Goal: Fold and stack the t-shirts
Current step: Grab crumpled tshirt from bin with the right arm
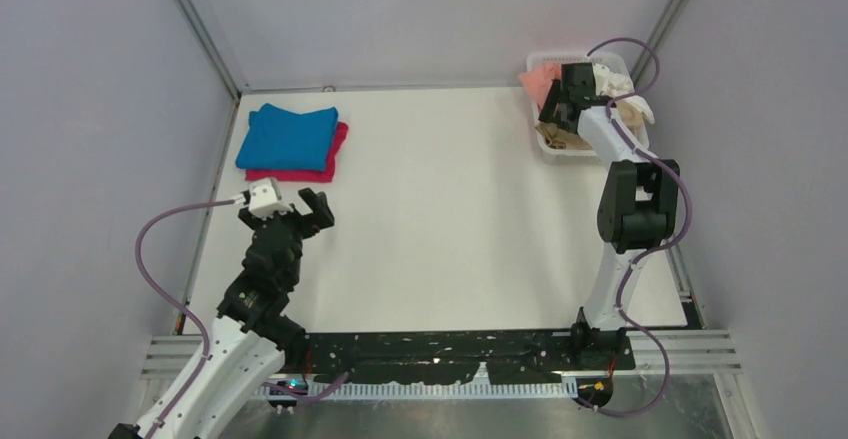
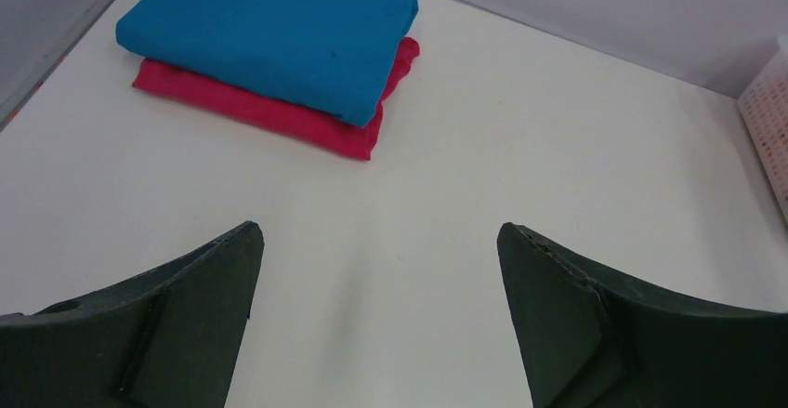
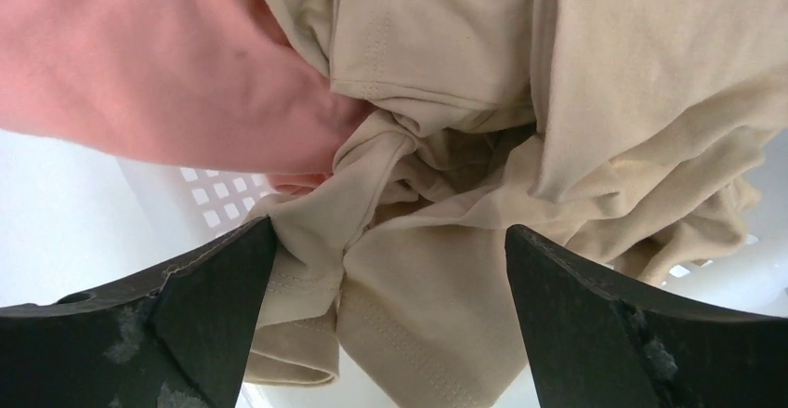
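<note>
Next, my right gripper will lower a little deeper into the basket and close its fingers onto the raised tan-beige fold, because that fold already lies between them.
A folded bright blue t-shirt lies on a folded magenta-pink t-shirt at the table's back left; both show in the left wrist view, blue on magenta. My left gripper is open and empty, in front of that stack. My right gripper is open inside the basket, jaws either side of crumpled tan-beige t-shirt cloth. The salmon-pink t-shirt lies beside it. A white t-shirt sits at the basket's back right.
The white plastic mesh basket stands at the table's back right corner; its wall shows in the right wrist view and at the left wrist view's edge. The white table lies between stack and basket.
</note>
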{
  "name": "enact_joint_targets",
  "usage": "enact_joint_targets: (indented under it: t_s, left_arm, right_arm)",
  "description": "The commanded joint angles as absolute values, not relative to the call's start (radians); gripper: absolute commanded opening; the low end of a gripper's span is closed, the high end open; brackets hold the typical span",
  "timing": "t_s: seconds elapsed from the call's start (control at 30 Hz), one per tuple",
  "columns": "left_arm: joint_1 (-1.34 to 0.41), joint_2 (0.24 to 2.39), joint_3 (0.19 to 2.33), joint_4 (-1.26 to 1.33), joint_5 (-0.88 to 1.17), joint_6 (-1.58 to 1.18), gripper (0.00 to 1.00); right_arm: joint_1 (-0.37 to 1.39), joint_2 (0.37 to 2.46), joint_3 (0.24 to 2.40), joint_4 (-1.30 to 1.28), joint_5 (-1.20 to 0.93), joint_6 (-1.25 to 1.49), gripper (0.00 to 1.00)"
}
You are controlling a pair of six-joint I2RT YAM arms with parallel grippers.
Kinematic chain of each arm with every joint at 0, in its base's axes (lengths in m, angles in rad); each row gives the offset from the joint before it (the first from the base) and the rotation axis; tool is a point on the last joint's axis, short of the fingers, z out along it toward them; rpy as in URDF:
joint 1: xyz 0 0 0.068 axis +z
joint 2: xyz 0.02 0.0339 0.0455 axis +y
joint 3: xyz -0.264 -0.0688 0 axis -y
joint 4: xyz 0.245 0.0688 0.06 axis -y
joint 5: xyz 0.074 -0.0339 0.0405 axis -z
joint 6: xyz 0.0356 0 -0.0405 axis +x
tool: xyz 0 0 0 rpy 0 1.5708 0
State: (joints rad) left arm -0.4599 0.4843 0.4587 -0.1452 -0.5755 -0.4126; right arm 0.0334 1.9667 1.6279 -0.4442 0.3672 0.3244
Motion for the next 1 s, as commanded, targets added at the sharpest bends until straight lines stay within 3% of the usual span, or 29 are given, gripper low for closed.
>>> enact_joint_targets:
  t_s: [0.0,0.1,0.53,0.73,0.83,0.97]
  left_arm:
    - [-0.462,0.493,0.446,-0.066,-0.601,-0.407,0.99]
    - [-0.462,0.508,0.445,-0.053,-0.604,-0.405,0.99]
    - [-0.462,0.567,0.473,-0.066,-0.591,-0.408,0.99]
    - [-0.462,0.576,0.476,-0.062,-0.594,-0.408,0.99]
    - [-0.462,0.581,0.479,-0.063,-0.598,-0.407,0.99]
    - [-0.462,0.582,0.486,-0.071,-0.598,-0.404,0.99]
  right_arm:
    - [0.016,1.991,1.682,-0.435,0.363,0.371,0.99]
    - [0.015,2.005,1.655,-0.389,0.342,0.375,0.89]
    - [0.014,2.034,1.624,-0.257,0.383,0.426,0.86]
    - [0.014,2.043,1.612,-0.256,0.378,0.482,0.76]
    - [0.015,2.049,1.600,-0.264,0.356,0.523,0.67]
    - [0.014,2.038,1.573,-0.240,0.365,0.552,0.39]
